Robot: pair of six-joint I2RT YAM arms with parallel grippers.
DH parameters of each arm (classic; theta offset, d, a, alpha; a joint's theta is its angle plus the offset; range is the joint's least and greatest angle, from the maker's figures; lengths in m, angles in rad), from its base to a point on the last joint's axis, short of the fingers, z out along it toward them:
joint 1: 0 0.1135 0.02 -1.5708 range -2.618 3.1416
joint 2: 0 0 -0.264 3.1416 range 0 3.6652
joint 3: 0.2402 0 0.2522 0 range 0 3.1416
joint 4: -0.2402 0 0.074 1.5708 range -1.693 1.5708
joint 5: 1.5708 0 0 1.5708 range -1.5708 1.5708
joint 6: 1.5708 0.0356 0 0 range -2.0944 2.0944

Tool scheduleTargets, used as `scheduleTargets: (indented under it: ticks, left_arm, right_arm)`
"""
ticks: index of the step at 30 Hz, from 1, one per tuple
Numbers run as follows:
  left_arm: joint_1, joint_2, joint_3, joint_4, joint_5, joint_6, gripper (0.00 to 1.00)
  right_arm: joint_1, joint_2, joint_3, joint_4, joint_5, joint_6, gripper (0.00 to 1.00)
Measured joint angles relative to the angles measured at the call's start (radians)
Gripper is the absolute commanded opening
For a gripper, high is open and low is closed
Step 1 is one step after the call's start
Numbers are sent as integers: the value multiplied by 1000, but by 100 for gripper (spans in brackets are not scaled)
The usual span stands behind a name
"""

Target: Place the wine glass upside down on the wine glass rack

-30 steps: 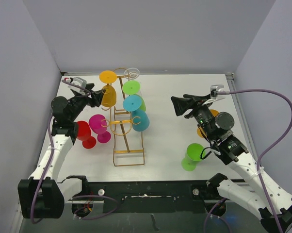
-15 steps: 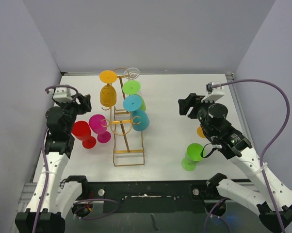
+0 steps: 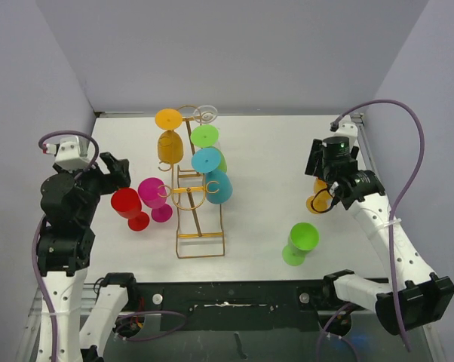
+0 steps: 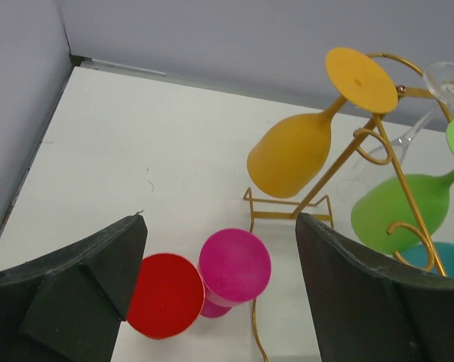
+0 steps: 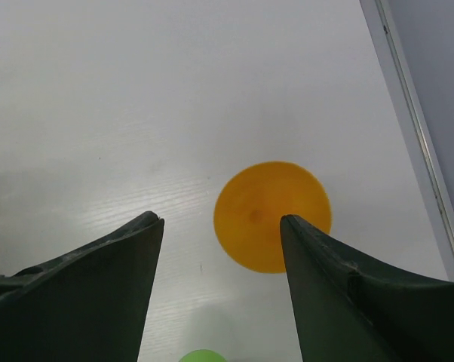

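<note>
My right gripper is open above the orange glass, and the glass's rack-side rim already shows between my fingers. I should lower it onto that rim next.
The gold wire wine glass rack (image 3: 200, 219) stands mid-table. An orange glass (image 3: 168, 143), a green glass (image 3: 205, 138), a blue glass (image 3: 212, 173) and a clear glass (image 3: 205, 113) hang on it upside down. A red glass (image 3: 127, 205) and a magenta glass (image 3: 152, 193) stand left of it. My left gripper (image 3: 118, 170) is open and empty above them; its view shows the red glass (image 4: 165, 296), the magenta glass (image 4: 234, 265) and the rack (image 4: 393, 162). My right gripper (image 3: 316, 157) is open, high over an orange glass (image 5: 261, 226) on the table.
A green glass (image 3: 300, 241) stands at the front right, and its edge shows in the right wrist view (image 5: 202, 356). The table's right rim (image 5: 408, 113) runs close to the orange glass. Grey walls close in the left, back and right sides.
My left gripper has drawn back to the left, away from the hung orange glass. My right arm has swung right and back, and now looks down on the orange glass on the table.
</note>
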Motion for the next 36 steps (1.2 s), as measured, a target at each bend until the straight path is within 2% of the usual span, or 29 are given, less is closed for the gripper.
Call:
scheduleTargets:
  ticks: [3, 7, 17, 27, 36]
  left_arm:
    - [0, -37, 0, -63, 32, 0, 78]
    - [0, -61, 3, -109, 70, -1, 78]
    - [0, -61, 60, -134, 153, -5, 78]
    - [0, -61, 97, -134, 233, -6, 78]
    - [0, -56, 147, -139, 304, -20, 78]
  right_arm:
    - [-84, 35, 0, -9, -71, -15, 55]
    - [-133, 108, 0, -22, -139, -26, 48]
    - [-145, 173, -33, -26, -190, -21, 27]
    - [-145, 190, -59, 2, -193, -20, 0]
    - [-145, 162, -65, 31, -232, -21, 0]
